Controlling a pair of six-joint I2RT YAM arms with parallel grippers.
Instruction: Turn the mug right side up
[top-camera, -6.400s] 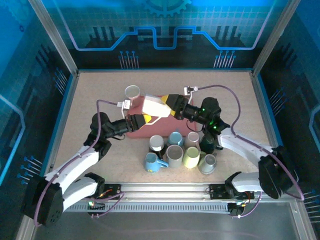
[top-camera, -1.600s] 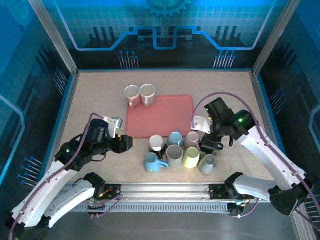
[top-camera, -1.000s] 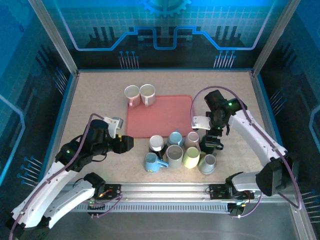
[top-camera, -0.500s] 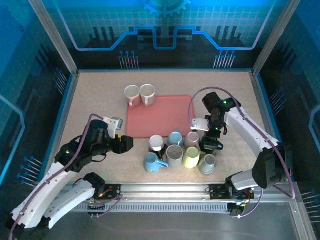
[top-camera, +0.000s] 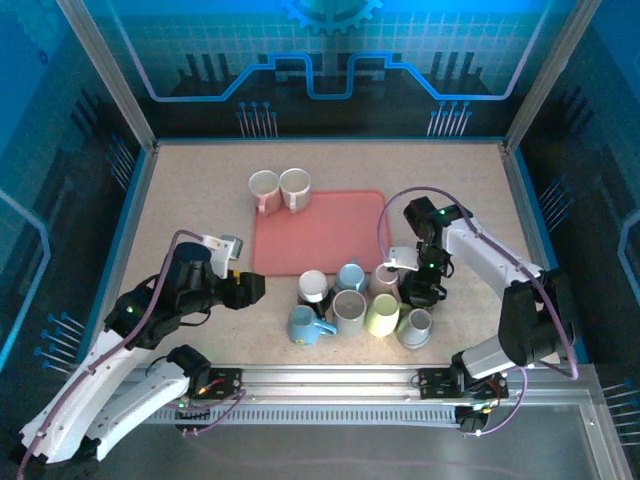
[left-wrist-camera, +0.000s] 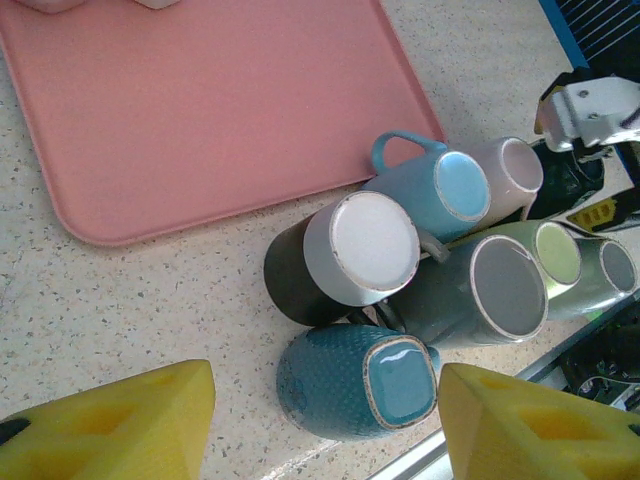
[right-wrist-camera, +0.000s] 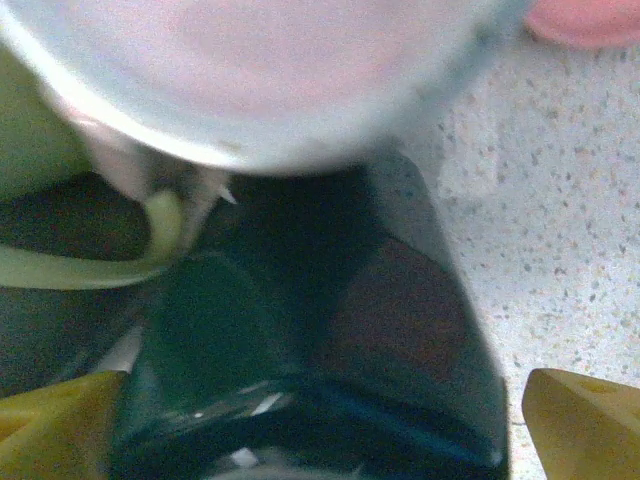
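The right gripper moves a little farther down over the dark green mug's base next and closes on it, as the mug stands just below, between the open fingers.
A dark green mug stands upside down at the right end of a cluster of upside-down mugs. In the top view its edge peeks out from under my right gripper. In the right wrist view the right gripper is open, one yellow fingertip on either side of the mug's base and just above it. My left gripper hovers open left of the cluster. In the left wrist view the left gripper holds nothing, with a teal mug below it.
The cluster also holds a black-and-white mug, a light blue mug, a pink mug, a grey mug and a lime mug. A red tray lies behind. Two upright mugs stand at its far left corner.
My right arm has folded in and brought its gripper down over the dark green mug. The left gripper has moved aside and opened.
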